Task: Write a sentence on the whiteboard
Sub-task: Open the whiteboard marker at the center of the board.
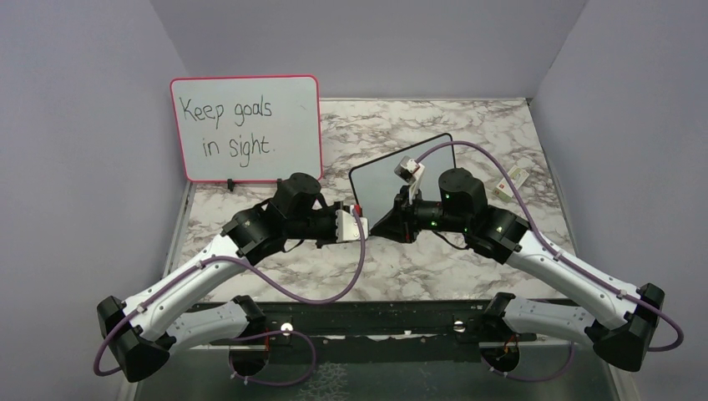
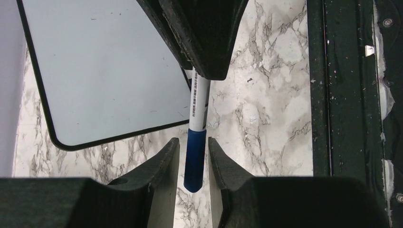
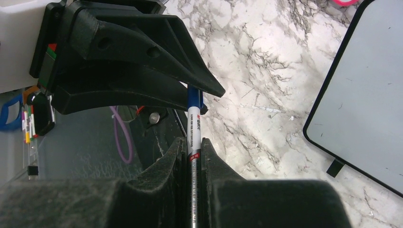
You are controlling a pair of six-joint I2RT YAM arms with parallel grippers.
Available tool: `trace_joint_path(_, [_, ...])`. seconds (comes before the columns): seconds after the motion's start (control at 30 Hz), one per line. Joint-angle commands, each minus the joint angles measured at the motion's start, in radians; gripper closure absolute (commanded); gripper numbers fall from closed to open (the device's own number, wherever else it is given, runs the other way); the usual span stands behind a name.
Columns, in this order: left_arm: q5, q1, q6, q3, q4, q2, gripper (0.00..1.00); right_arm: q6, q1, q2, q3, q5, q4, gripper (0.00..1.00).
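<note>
The blue cap (image 2: pixel 196 159) covers the marker's tip, so my left gripper will pull it off the marker next, turn down and release it on the tabletop beside the whiteboard.
The whiteboard (image 1: pixel 401 171), black-framed with small black feet, stands mid-table, and no sentence shows on its blank face (image 2: pixel 109 71) (image 3: pixel 366 95). In front of it the two arms meet. My right gripper (image 3: pixel 194 142) (image 1: pixel 402 219) is shut on the white barrel of a marker (image 3: pixel 194 121). The marker's blue cap (image 2: pixel 196 159) points into my left gripper (image 2: pixel 193 142) (image 1: pixel 362 222). The left jaws stand open on either side of the cap, with a thin gap on each side. The marker is level above the marble table.
A larger pink-framed board (image 1: pixel 246 129) with black handwriting "Keep goals in sight." stands at the back left. A small white object (image 1: pixel 511 182) lies at the back right. A black rail (image 1: pixel 376 322) runs along the near table edge. Grey walls close in three sides.
</note>
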Motion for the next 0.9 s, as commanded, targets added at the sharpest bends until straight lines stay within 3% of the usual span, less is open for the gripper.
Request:
trace_joint_path(0.0, [-0.002,0.001,-0.002,0.003,0.019,0.003,0.70,-0.007,-0.002,-0.011,0.006,-0.034,-0.001,0.99])
trace_joint_path(0.27, [0.042,0.002,-0.016,0.013,0.052,0.018,0.67,0.003,-0.002,-0.003,0.002,-0.045,0.018,0.99])
trace_joint_path(0.33, [0.034,0.001,-0.016,0.010,0.055,0.021,0.74,0.003,-0.003,-0.003,0.004,-0.046,0.017,0.99])
trace_joint_path(0.47, [0.015,0.001,-0.009,-0.004,0.056,0.014,0.99,0.001,-0.003,-0.014,0.009,-0.042,-0.004,0.99])
trace_joint_path(0.5, [0.010,0.002,-0.010,-0.008,0.057,0.012,1.00,0.001,-0.003,-0.020,0.012,-0.040,-0.013,0.99])
trace_joint_path(0.87, [-0.065,0.001,-0.009,-0.076,0.080,-0.005,1.00,-0.038,-0.003,-0.127,0.104,0.024,-0.210,0.99])
